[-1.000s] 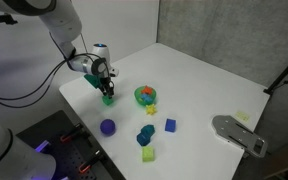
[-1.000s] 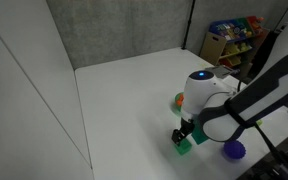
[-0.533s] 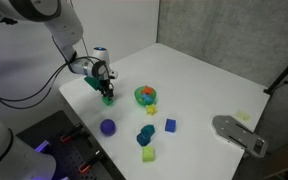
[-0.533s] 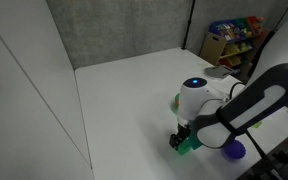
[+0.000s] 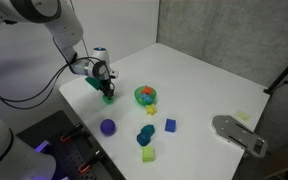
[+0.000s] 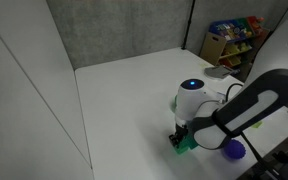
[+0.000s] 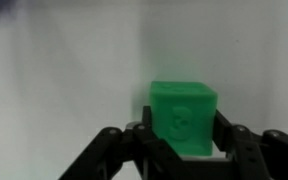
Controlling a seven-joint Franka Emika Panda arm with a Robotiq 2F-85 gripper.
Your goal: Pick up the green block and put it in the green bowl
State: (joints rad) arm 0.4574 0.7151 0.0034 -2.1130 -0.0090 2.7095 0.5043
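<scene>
The green bowl (image 5: 145, 95) is outward of the gripper and has a raised rim, so the robot next lifts the block (image 5: 108, 99) clear, carries it outward and lets go of it from above the bowl.
The green block (image 7: 182, 118) is a small cube with a raised figure on its face, resting on the white table (image 5: 199, 85). My gripper (image 7: 183, 130) has its two black fingers pressed against the block's left and right sides. In both exterior views the gripper (image 5: 107, 94) (image 6: 184, 139) points down at the block (image 5: 108, 99) (image 6: 188, 147) near the table's edge. The green bowl (image 5: 145, 95) stands a short way off, with something orange and blue inside it. The arm hides the bowl in an exterior view.
A purple ball (image 5: 107, 127) (image 6: 231, 149) lies near the table edge. A yellow star (image 5: 151, 109), a blue cube (image 5: 170, 125), a teal piece (image 5: 146, 133) and a lime cube (image 5: 148, 155) sit beyond the bowl. A grey device (image 5: 239, 135) occupies the far corner.
The gripper came down slightly over the green block and its fingers closed in from wide open onto the block's sides. The block has not left the table.
</scene>
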